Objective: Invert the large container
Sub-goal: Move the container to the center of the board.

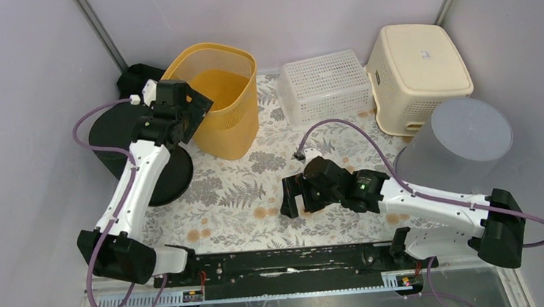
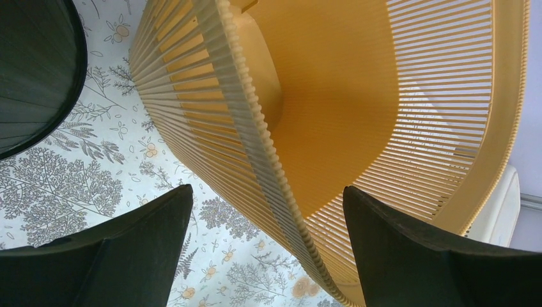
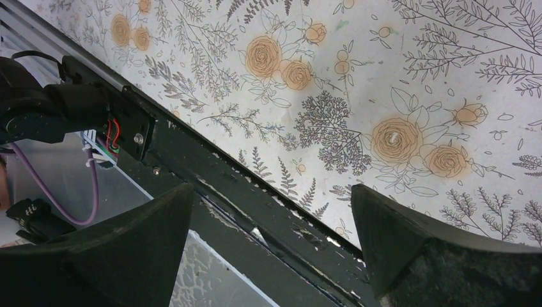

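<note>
My left gripper will rise slightly and close on the basket's ribbed rim next, because that rim already runs between its open fingers.
The large container, a yellow slatted basket (image 1: 230, 102), stands upright with its mouth up at the back left of the flowered mat. My left gripper (image 1: 194, 114) is at its near-left rim. In the left wrist view the ribbed rim of the basket (image 2: 255, 121) runs between the fingers of my left gripper (image 2: 268, 188), one finger outside the wall and one over the inside. The jaws are wide and touch nothing. My right gripper (image 1: 292, 196) hovers open over the mat's front middle. In its own view the right gripper (image 3: 271, 187) holds nothing.
A black round container (image 1: 125, 139) sits left of the basket, close to my left arm. A white mesh basket (image 1: 322, 83), an upturned cream basket (image 1: 416, 69) and an upturned grey translucent bucket (image 1: 466, 142) stand at the back right. A black rail (image 1: 285, 262) lines the front edge.
</note>
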`<state>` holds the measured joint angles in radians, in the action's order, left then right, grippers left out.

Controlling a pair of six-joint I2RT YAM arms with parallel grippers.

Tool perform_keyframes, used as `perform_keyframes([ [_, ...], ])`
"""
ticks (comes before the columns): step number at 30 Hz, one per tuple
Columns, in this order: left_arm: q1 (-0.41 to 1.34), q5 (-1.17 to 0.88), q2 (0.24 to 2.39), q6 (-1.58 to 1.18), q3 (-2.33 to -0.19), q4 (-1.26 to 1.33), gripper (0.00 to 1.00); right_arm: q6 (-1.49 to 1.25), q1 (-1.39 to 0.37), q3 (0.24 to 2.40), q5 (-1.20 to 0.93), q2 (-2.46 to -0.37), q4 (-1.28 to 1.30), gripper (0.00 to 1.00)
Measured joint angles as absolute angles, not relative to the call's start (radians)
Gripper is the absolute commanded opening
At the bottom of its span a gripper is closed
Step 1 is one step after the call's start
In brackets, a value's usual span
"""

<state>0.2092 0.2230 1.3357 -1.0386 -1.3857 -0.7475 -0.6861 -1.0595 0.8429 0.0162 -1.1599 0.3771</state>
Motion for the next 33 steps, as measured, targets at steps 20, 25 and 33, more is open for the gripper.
perform_keyframes([
  [20, 0.208, 0.234, 1.332, -1.009, -1.355, -0.702, 0.68, -0.677, -1.06, 0.829, 0.016, -1.141, 0.392, 1.0],
  [25, 0.208, 0.23, 1.333, -0.992, -1.352, -0.682, 0.5, -0.677, -1.06, 0.826, 0.016, -1.141, 0.392, 0.99],
  [33, 0.202, 0.204, 1.309, -0.917, -1.364, -0.698, 0.32, -0.673, -1.06, 0.827, 0.016, -1.143, 0.392, 0.99],
])
